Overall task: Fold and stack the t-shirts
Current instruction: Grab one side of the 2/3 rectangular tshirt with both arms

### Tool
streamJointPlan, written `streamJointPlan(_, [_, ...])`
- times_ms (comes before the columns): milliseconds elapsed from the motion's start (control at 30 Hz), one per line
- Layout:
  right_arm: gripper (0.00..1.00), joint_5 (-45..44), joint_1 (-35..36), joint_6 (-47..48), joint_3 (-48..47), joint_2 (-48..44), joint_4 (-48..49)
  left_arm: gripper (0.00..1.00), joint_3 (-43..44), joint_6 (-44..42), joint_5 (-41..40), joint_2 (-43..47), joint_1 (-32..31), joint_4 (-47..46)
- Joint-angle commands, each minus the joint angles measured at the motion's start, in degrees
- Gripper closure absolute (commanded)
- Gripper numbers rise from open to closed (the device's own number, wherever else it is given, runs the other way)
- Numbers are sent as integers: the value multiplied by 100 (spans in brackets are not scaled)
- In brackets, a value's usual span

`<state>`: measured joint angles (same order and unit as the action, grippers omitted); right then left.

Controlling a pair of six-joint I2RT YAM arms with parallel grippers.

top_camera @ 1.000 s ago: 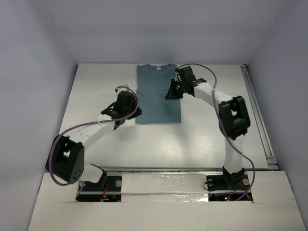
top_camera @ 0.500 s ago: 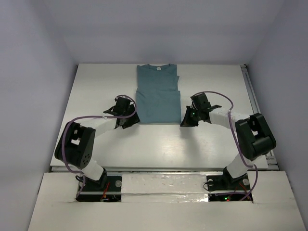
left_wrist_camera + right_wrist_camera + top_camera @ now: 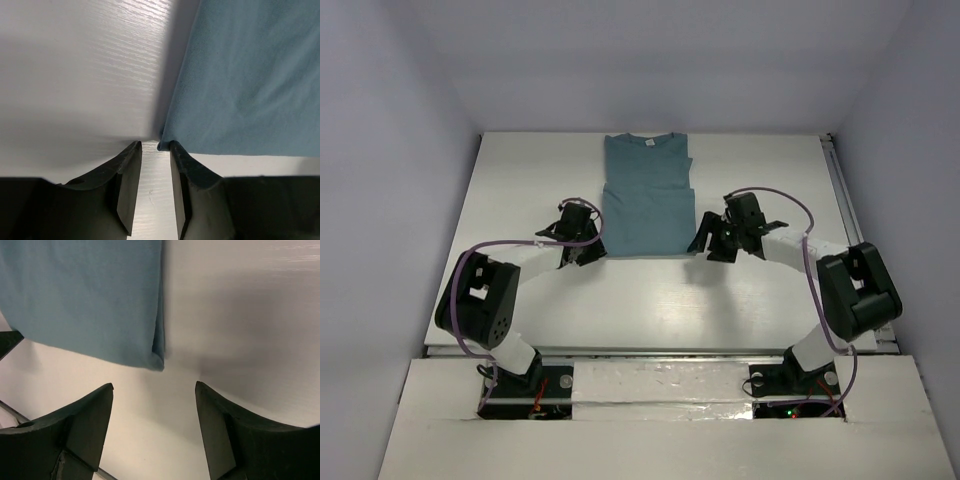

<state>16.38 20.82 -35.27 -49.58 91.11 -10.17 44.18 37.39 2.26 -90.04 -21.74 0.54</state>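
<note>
The right gripper's wide-open fingers are still short of the cloth, so it will next move down onto the teal t-shirt's folded near corner [image 3: 694, 254] [image 3: 157, 361], just below its fingers.
The teal t-shirt [image 3: 647, 200] lies flat at the table's far middle, folded into a narrow rectangle, its collar and white label at the far end. My left gripper [image 3: 595, 252] sits low at its near left corner. In the left wrist view that gripper [image 3: 154, 145] is open by a narrow gap with bare table between the fingers, and the shirt's corner [image 3: 165, 145] touches the right fingertip. My right gripper [image 3: 701, 243] is at the near right corner. It [image 3: 154, 385] is wide open, with the shirt's folded corner [image 3: 157, 360] just beyond the fingertips.
A metal rail [image 3: 855, 240] runs along the table's right edge. White walls close in the far side and both flanks. The white tabletop [image 3: 650, 300] stretches between the shirt and the arm bases.
The right gripper came from the shirt's right edge toward the near right corner and opened wide. The left arm drew in to the near left corner and its jaws narrowed.
</note>
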Motion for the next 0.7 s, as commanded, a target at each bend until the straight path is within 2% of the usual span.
streamJointPlan(0, [28, 304, -34, -269, -86, 380, 534, 73, -24, -47, -129, -119, 12, 87])
streamJointPlan(67, [30, 365, -86, -340, -131, 679, 692, 74, 11, -47, -121, -154, 12, 78])
streamJointPlan(167, [39, 287, -87, -437, -148, 917, 736, 76, 29, -39, -121, -189, 12, 78])
streamJointPlan(267, [50, 225, -139, -551, -61, 935, 903, 79, -15, -38, -112, -189, 12, 43])
streamJointPlan(433, [56, 42, -139, -604, 45, 874, 956, 85, -42, -12, -33, -251, 12, -18])
streamJointPlan(533, [62, 40, -139, -613, 159, 821, 956, 88, -24, -12, -24, -277, 12, -18])
streamJointPlan(567, [67, 23, -139, -622, 168, 829, 956, 88, -15, -12, -24, -295, 12, -18])
streamJointPlan(667, [71, -3, -139, -631, 212, 847, 1121, 89, 2, 5, -24, -312, 12, -18])
